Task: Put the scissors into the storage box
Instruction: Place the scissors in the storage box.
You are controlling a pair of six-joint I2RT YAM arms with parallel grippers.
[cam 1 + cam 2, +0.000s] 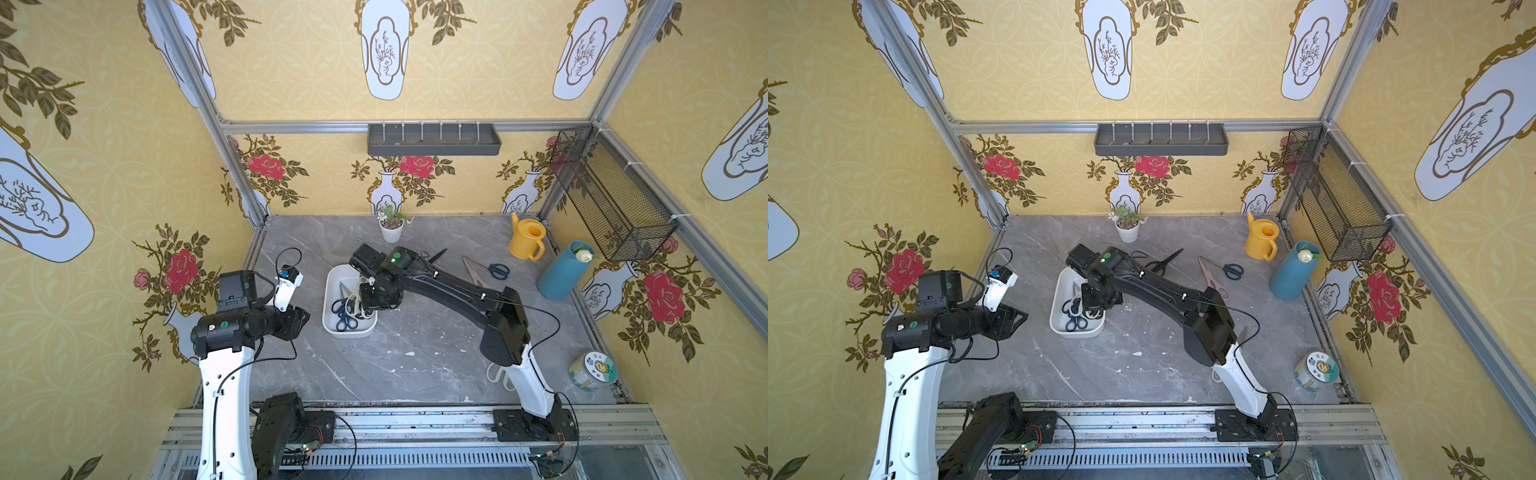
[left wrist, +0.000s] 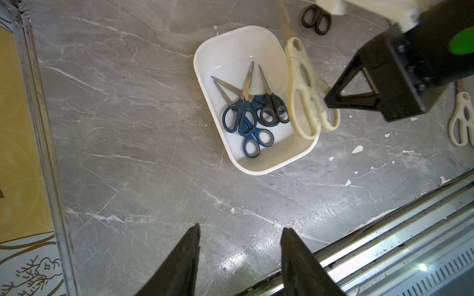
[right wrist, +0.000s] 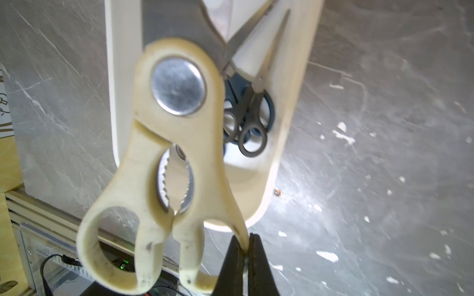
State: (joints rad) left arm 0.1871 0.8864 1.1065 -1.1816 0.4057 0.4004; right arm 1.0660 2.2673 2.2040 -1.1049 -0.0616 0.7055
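Note:
My right gripper's cream-white shears still hang above the storage box, so I should lower them in next, over the scissors point(image 2: 241, 118) piled inside, and release the handle loop.
The white storage box point(image 1: 330, 291) sits mid-table and holds navy-handled scissors point(image 2: 241, 118) and a black-handled pair point(image 2: 273, 112). My right gripper point(image 3: 246, 246) is shut on a handle loop of cream-white kitchen shears point(image 3: 177, 128), which hang over the box's right side point(image 2: 305, 89). The left gripper point(image 2: 241, 230) is open and holds nothing, hovering left of the box point(image 1: 305, 318). Loose on the table lie a black pair point(image 1: 436, 255), a long pink pair point(image 1: 473, 272), a dark-handled pair point(image 1: 498, 270) and a second cream pair point(image 2: 461, 120).
A potted plant point(image 1: 391, 228), a yellow watering can point(image 1: 528, 239) and a blue vase point(image 1: 565, 270) stand along the back and right. A round tin point(image 1: 592, 370) is near the front right. A grey slotted tray point(image 1: 432, 139) and a wire basket point(image 1: 611, 195) hang on the walls.

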